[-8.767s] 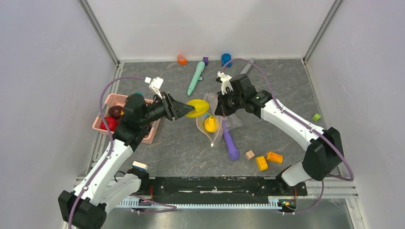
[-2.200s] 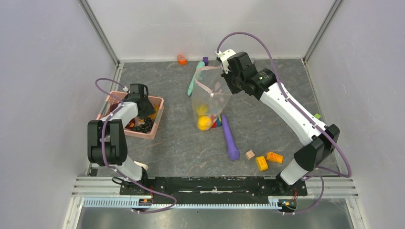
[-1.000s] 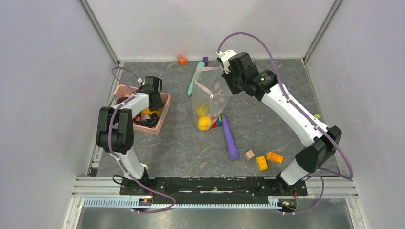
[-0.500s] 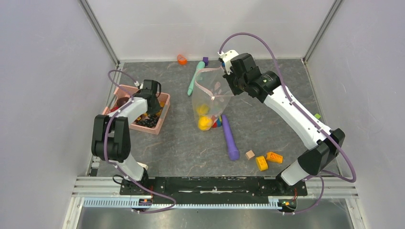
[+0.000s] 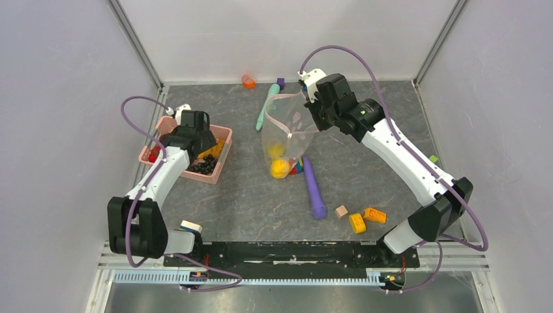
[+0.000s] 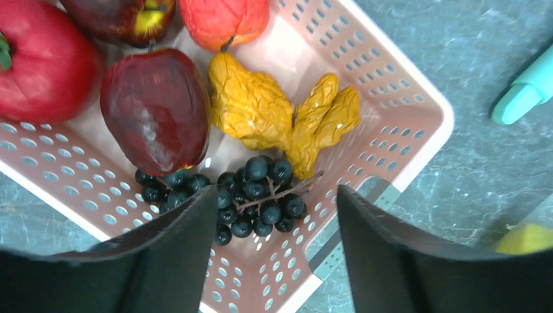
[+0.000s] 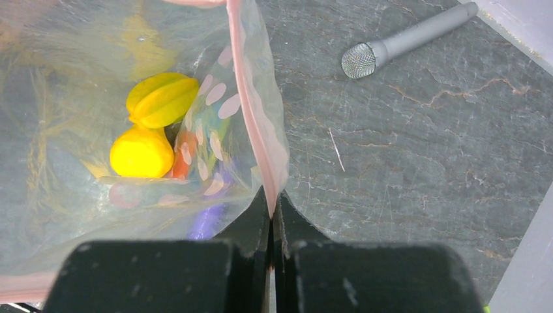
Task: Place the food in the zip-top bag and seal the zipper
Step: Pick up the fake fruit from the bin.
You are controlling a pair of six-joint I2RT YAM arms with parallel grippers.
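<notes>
My left gripper is to go down to the grape bunch's middle (image 5: 204,165) (image 6: 242,198) next and close, since the dark grape bunch lies low in the pink basket.
The clear dotted zip-top bag (image 5: 287,127) hangs upright with its mouth open. My right gripper (image 5: 313,109) is shut on its pink zipper edge (image 7: 257,124), the jaws pinched together (image 7: 271,199). Two yellow foods (image 7: 153,124) lie at the bag's bottom and also show in the top view (image 5: 279,167). My left gripper (image 5: 197,138) is open and empty above the pink basket (image 5: 224,135). Between its jaws (image 6: 277,195) sits a dark grape bunch (image 6: 257,195). Beside it are a maroon apple (image 6: 156,111), a red pepper (image 6: 39,72) and crumpled yellow pieces (image 6: 274,117).
A purple stick (image 5: 314,189) lies right of the bag and a teal marker (image 5: 267,104) behind it. Orange blocks (image 5: 365,218) and a tan block (image 5: 341,210) lie front right. A grey microphone (image 7: 404,42) lies behind the bag. A green block (image 5: 432,159) sits far right.
The left arm has swung so its open gripper now hangs over the basket's right half. The right gripper still holds the lifted bag, nearly still. Earlier, the bag was held open lower down.
</notes>
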